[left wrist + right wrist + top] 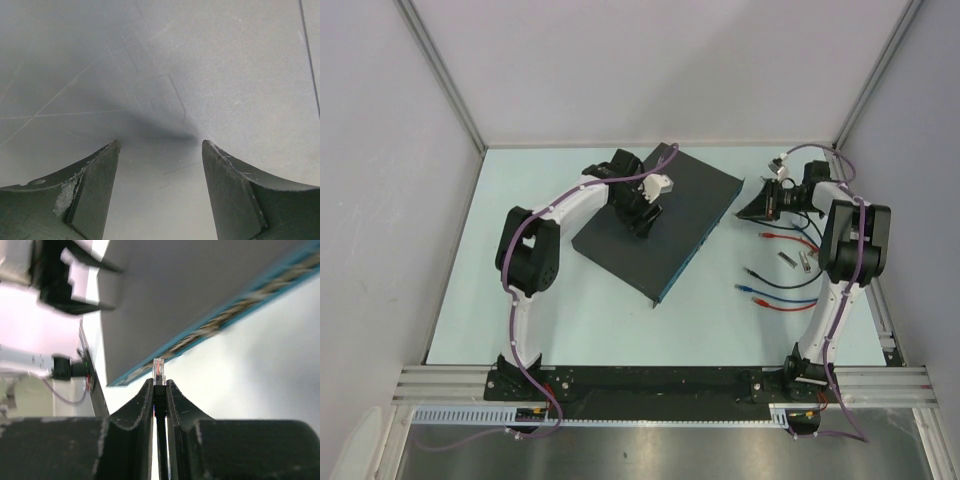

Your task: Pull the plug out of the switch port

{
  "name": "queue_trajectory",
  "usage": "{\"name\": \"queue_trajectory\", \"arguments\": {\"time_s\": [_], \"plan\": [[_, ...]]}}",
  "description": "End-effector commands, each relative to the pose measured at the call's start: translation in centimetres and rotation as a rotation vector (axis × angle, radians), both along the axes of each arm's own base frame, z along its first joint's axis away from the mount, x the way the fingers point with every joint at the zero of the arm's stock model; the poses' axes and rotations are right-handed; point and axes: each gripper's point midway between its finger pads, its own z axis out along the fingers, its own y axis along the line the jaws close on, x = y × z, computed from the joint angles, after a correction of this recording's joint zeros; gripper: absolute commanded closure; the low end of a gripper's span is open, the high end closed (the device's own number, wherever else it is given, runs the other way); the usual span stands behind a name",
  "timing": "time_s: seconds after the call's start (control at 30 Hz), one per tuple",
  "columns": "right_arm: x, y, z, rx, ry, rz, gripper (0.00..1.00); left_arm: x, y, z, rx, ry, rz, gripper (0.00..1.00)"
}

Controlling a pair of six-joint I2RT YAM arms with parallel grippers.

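The right gripper moves back to the blue cable's plug end (742,288) next and releases the black plug, since the clear tip is off the port edge.
The switch (685,205), a flat dark-grey box with a bluish port edge (705,240), lies aslant mid-table. My left gripper (642,222) is open, its tips down on the switch's top (200,65) with nothing between the fingers (95,185). My right gripper (745,210) is by the switch's right corner, shut on a black cable plug (159,369). The plug's whole clear tip sticks out past my fingertips (145,395). It points at the blue port edge (225,322) from just short of it.
Loose red, blue and black cables (782,290) and small metal pieces (800,262) lie on the table right of the switch, near the right arm. Enclosure walls close the left, back and right sides.
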Motion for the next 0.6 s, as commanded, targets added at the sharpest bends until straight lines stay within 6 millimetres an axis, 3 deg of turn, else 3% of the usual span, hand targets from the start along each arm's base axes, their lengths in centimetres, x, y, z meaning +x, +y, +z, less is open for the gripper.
{"name": "queue_trajectory", "arguments": {"time_s": [0.0, 0.1, 0.2, 0.3, 0.33, 0.43, 0.5, 0.53, 0.57], "plan": [[-6.1, 1.6, 3.9, -0.039, -0.087, 0.174, 1.0, -0.5, -1.7, 1.8, -0.075, -0.002, -0.02, 0.27], [-9.7, 1.3, 4.3, -0.045, -0.015, 0.216, 1.0, -0.6, -1.7, 2.5, -0.088, -0.025, -0.021, 0.27], [-12.1, 0.3, 4.8, -0.087, -0.024, 0.236, 1.0, -1.2, -1.8, 3.7, -0.125, -0.05, -0.029, 0.27], [-15.1, -0.3, 4.6, -0.153, -0.017, 0.306, 1.0, -2.9, -1.3, 3.7, -0.149, -0.05, -0.033, 0.27], [-15.6, -0.5, 4.4, -0.172, -0.017, 0.316, 1.0, -3.2, -1.2, 4.7, -0.165, -0.069, -0.034, 0.27], [-16.7, -1.2, 3.6, -0.238, -0.007, 0.322, 1.0, -4.6, -0.4, 4.3, -0.169, -0.069, -0.022, 0.27], [-17.2, -1.8, 2.7, -0.284, 0.019, 0.327, 1.0, -5.2, -0.1, 5.8, -0.196, -0.111, -0.016, 0.27], [-17.5, -1.8, 2.3, -0.292, 0.028, 0.331, 0.98, -6.0, 0.3, 5.3, -0.19, -0.098, -0.016, 0.27], [-18.3, -1.8, 1.7, -0.292, 0.06, 0.338, 0.91, -6.4, 0.5, 6.6, -0.206, -0.131, -0.02, 0.27]]}}
